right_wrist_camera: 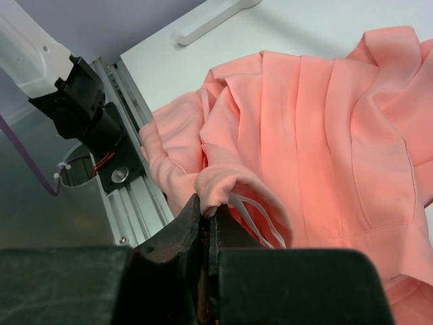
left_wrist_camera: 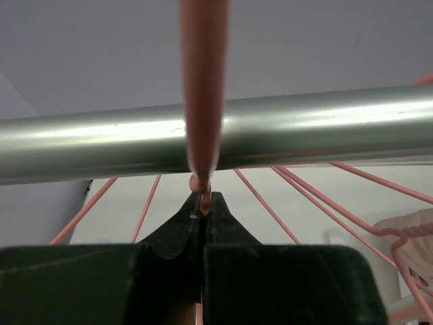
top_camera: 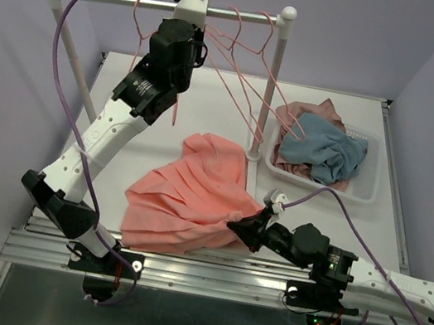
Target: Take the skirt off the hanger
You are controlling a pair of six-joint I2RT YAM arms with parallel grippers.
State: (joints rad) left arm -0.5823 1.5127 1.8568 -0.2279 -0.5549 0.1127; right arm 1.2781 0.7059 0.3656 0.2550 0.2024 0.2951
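My left gripper moves the pink hanger down next, brings its hook onto the rack's bar and releases the hanger's wire. The reason is that the hook already crosses over that bar.
The salmon skirt point(top_camera: 190, 196) lies spread on the table's near half, with no hanger in it. My right gripper point(top_camera: 244, 228) is low at the skirt's right edge. In the right wrist view its jaws point(right_wrist_camera: 215, 211) are shut on a rolled fold of the skirt point(right_wrist_camera: 325, 135), beside a white ribbon loop point(right_wrist_camera: 260, 220). My left gripper point(top_camera: 191, 13) is raised to the rack's rail point(top_camera: 242, 17). It is shut point(left_wrist_camera: 203, 202) on the wire of a pink hanger point(left_wrist_camera: 203, 81), whose hook crosses over the rail point(left_wrist_camera: 318, 125).
Other pink hangers point(top_camera: 250, 46) hang on the rail, slanting toward the right post point(top_camera: 272, 80). A white basket point(top_camera: 368, 187) at the right holds a grey-blue garment point(top_camera: 325, 148) and a mauve-pink one point(top_camera: 318, 113). The table's aluminium front rail point(top_camera: 206, 274) runs below the skirt.
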